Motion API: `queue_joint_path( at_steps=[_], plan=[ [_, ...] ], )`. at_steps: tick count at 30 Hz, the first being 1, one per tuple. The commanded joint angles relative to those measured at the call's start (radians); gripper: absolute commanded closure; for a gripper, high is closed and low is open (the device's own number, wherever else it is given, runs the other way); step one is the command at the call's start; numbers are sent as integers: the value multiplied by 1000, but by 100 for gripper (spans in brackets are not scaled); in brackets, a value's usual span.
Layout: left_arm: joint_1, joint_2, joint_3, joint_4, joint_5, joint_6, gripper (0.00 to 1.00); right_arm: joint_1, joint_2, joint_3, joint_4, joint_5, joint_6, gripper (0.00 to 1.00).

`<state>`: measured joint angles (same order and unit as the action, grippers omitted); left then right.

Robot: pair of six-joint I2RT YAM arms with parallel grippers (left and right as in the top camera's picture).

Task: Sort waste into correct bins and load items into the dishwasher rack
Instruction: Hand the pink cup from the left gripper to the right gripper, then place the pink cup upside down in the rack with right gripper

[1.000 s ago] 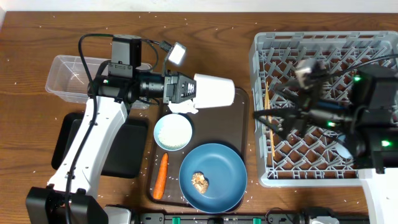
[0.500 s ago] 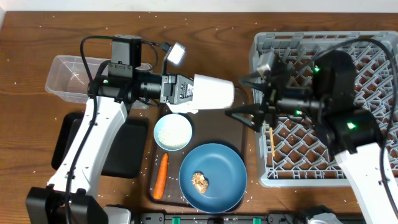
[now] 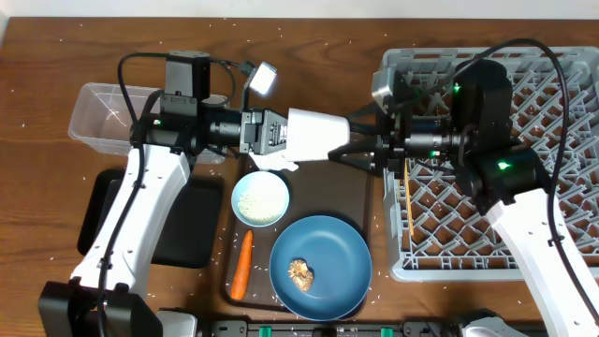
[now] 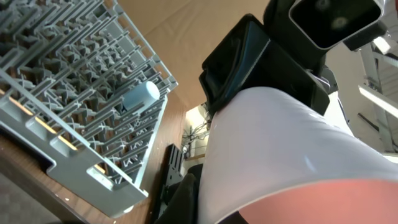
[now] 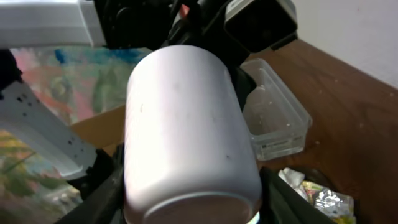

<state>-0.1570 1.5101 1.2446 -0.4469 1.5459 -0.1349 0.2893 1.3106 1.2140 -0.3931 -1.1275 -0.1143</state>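
Note:
I will move the pale pinkish-white cup to the right in the overhead view and down with my right gripper, onto rack wires (image 3: 582, 213) beside the light-blue cup, and let it go there, since those wires are empty.
The pale pinkish-white cup (image 3: 318, 134) (image 5: 186, 124) (image 4: 280, 143) hangs on its side above the brown serving tray (image 3: 365, 201). My left gripper (image 3: 285, 136) is shut on its rim. From the right, my right gripper (image 3: 356, 142) (image 5: 193, 208) has a finger pressed to each side of the cup's base. The blue plate (image 3: 332, 248) carries a brown lump (image 3: 300, 272). Beside it lie a carrot (image 3: 241, 264) and a pale bowl of rice (image 3: 260, 198). A light-blue cup (image 4: 140, 96) sits in the grey rack (image 3: 562, 84).
The clear tub (image 3: 103, 117) (image 5: 277, 112) is at the back left, with the black tray (image 3: 192, 225) in front of it under my left arm. Crumpled paper (image 3: 276, 164) and a wrapper (image 5: 323, 199) lie on the serving tray. Yellow chopsticks (image 3: 409, 206) rest in the rack.
My right arm swung left from over the rack to the cup's base, and its jaws narrowed around it. The left arm kept the cup almost still.

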Motion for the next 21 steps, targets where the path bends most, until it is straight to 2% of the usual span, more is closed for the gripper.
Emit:
queue_joint_path(
  at_steps=[1, 4, 5, 6, 7, 11, 15, 21],
  plan=[
    [-6, -1, 4, 12, 24, -2, 94, 6, 2, -1, -4, -58, 1, 60],
    [-6, -1, 4, 20, 3, -2, 93, 5, 2, -1, -18, -34, 1, 65],
    [-6, -1, 4, 25, -24, -2, 83, 5, 2, -1, -30, 0, 2, 66],
    [-6, -1, 4, 31, -50, -2, 61, 3, 2, -1, -39, 23, 2, 67],
    [-5, -1, 4, 36, -81, -2, 50, 1, 0, -1, -48, 41, 2, 68],
    [1, -1, 4, 42, -235, -2, 29, -24, -26, -1, -111, 138, 2, 71],
    [18, -1, 4, 42, -343, -2, 21, -82, -85, -1, -215, 296, 26, 72],
    [39, -1, 4, 41, -362, -2, 20, -274, -200, 0, -399, 555, 94, 72]
  ],
)
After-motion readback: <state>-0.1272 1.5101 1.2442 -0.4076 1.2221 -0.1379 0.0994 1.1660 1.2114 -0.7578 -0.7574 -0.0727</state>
